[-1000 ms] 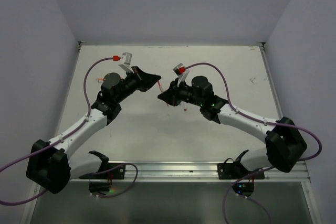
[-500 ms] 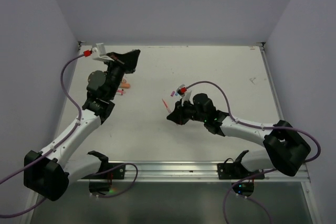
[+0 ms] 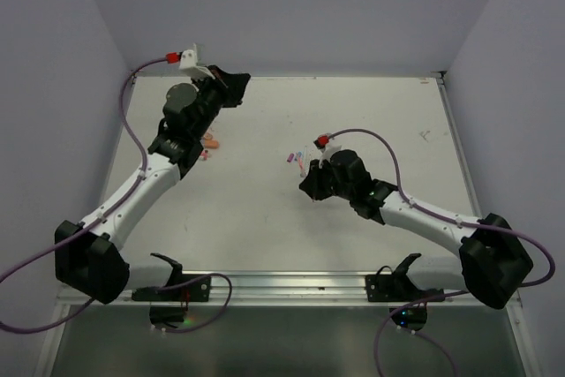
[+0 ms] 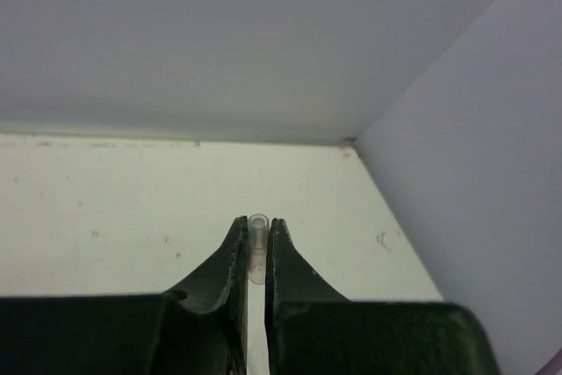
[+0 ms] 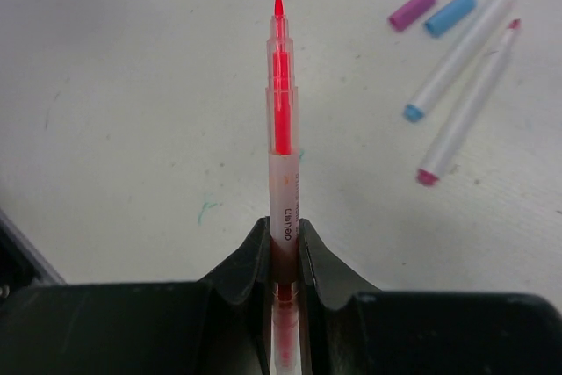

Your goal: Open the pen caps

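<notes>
I should next move my right gripper to the right in the wrist view and down to release, as bare tabletop beside the pink-ended pen lies below on that side.
My left gripper is shut on a short translucent pale pen cap whose open end pokes out past the fingertips. It hangs near the table's back edge, a little left of the middle. An uncapped red pen sticks out of my shut right gripper, its bare red tip pointing away over the table; this gripper sits low near the middle. To its right, on the table, lie a purple cap, a blue cap, a blue-ended pen and a pink-ended pen.
Orange markers and small pink pieces lie on the table under the left arm. The loose pens and caps lie just beyond the right gripper. Walls close the table at the back and both sides.
The two grippers, close together at the centre a second ago, have parted. The left one swung to the back left with the cap; the right one dropped lower and shifted right with the pen.
</notes>
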You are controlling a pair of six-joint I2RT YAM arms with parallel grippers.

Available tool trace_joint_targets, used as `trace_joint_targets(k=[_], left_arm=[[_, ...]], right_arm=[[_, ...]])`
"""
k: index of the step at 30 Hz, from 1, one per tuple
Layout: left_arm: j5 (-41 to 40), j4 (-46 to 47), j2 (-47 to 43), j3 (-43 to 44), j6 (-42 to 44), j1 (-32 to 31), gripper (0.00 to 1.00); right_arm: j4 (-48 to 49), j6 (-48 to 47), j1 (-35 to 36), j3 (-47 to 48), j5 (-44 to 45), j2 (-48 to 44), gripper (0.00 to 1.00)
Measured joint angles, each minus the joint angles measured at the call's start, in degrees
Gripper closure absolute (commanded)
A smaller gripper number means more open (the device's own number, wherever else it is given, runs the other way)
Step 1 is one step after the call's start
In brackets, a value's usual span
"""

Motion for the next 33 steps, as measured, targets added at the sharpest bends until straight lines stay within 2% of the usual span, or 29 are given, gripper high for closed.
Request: trace_joint_targets(k=[8,14,26,33], left_arm=[[12.63,-19.91,18.71,7.74,3.61,-0.11,0.94],[18.49,-28.87,32.24,14.95,5.42,-0.24,0.89],[20.94,-33.79,45.86,20.98,7.06,-2.45,0.82],[21.14,-33.81,50.31,23.12,7.04,-3.17,0.76]], right_arm=[[-9.75,3.02,-12.33,7.04,7.67,1.79,1.00],[-11.37,4.02,-14.23,11.65,8.39,10.88,1.00],[-9.94,5.03,-14.34,14.75,6.51,24.26,1.00],[-8.68,5.14,-14.34,15.19,5.18,26.53,0.92]])
